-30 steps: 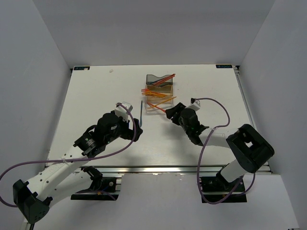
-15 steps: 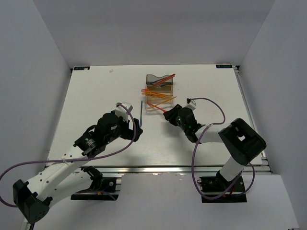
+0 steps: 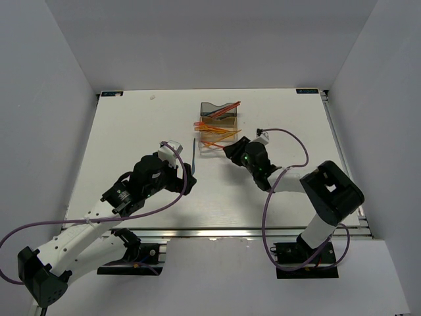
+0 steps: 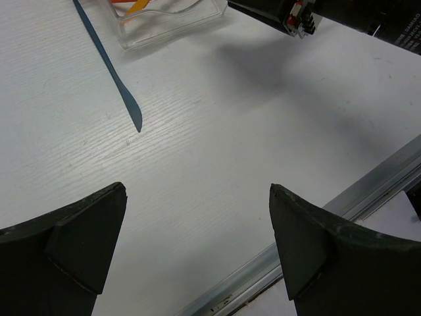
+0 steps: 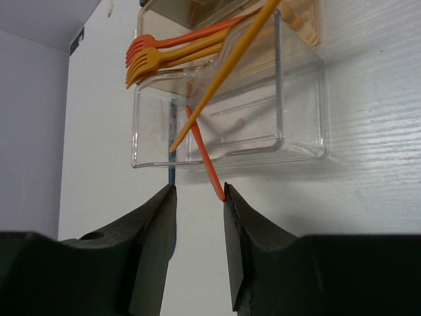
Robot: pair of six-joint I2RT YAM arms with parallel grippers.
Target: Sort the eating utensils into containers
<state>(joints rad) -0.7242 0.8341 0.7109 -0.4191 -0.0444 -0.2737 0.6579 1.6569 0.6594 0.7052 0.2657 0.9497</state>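
Observation:
The knife lies slanted to my left gripper's open fingers, so the gripper should move outward and down, turning to close across the dark blue knife's middle (image 3: 194, 155) (image 4: 104, 54).
Three joined containers stand in a row: smoky grey (image 3: 212, 108), amber (image 3: 222, 125) and clear (image 3: 212, 147). Orange and red eating utensils poke out of them. In the right wrist view, orange forks (image 5: 171, 52) lie in the amber bin and a yellow-orange stick (image 5: 223, 72) in the clear bin (image 5: 299, 99). A red-orange stick (image 5: 202, 153) leans out over its near wall. My right gripper (image 5: 199, 191) is just below, jaws narrow but apart, and the stick's tip touches the right finger's tip. A dark blue knife (image 4: 108, 69) lies on the table left of the bins. My left gripper (image 4: 197, 189) hovers wide open near it, holding nothing.
The table's front metal rail (image 4: 316, 217) runs close below the left gripper. The right arm's wrist (image 4: 342, 20) sits next to the clear bin (image 4: 164, 20). Grey walls enclose the white table (image 3: 131, 131).
My right gripper has moved up and left to the clear bin's near wall, and its jaws have narrowed. The left arm has not moved.

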